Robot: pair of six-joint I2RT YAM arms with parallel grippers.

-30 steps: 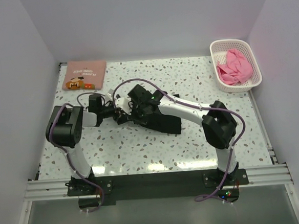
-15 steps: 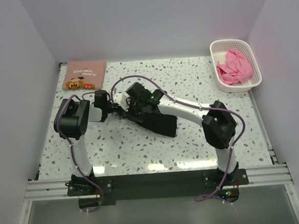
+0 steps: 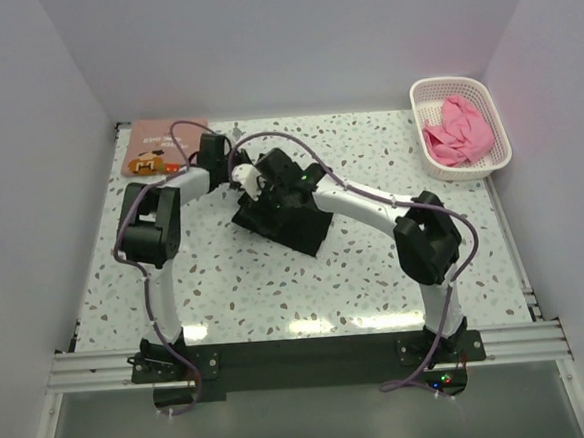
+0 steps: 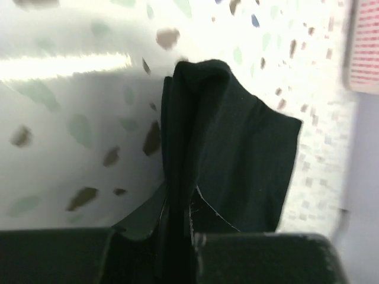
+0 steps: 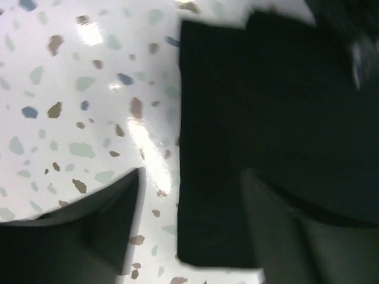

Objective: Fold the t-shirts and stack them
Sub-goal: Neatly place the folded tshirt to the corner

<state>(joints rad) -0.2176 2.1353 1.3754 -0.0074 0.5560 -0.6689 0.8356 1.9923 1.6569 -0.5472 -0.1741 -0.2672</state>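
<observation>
My left gripper has the black t-shirt (image 3: 295, 227), and the folded salmon-pink printed t-shirt (image 3: 162, 144) is to the gripper's left in the top view. My left gripper will lift the black t-shirt over there next, lower it and let go.
The black t-shirt (image 3: 295, 227) lies folded in a thick bundle at the table's middle. My left gripper (image 3: 237, 175) is at its far left corner, shut on a bunched edge of the black cloth (image 4: 237, 136), which runs up between the fingers (image 4: 148, 260). My right gripper (image 3: 270, 195) hovers over the same bundle with its jaws wide apart, one finger over the black t-shirt (image 5: 266, 106) and the other over bare table, holding nothing. The salmon-pink printed t-shirt (image 3: 165, 148) lies folded at the back left. The bright pink t-shirt (image 3: 456, 132) is crumpled in the basket.
A white lattice basket (image 3: 484, 100) stands at the back right corner. The speckled tabletop (image 3: 277, 290) is walled at the left, right and back. Both forearms reach in over the table from opposite sides, the grippers close together.
My left gripper shut on the black t-shirt's edge and moved toward the back. My right gripper opened and let go of the cloth. The bundle shifted slightly back and left.
</observation>
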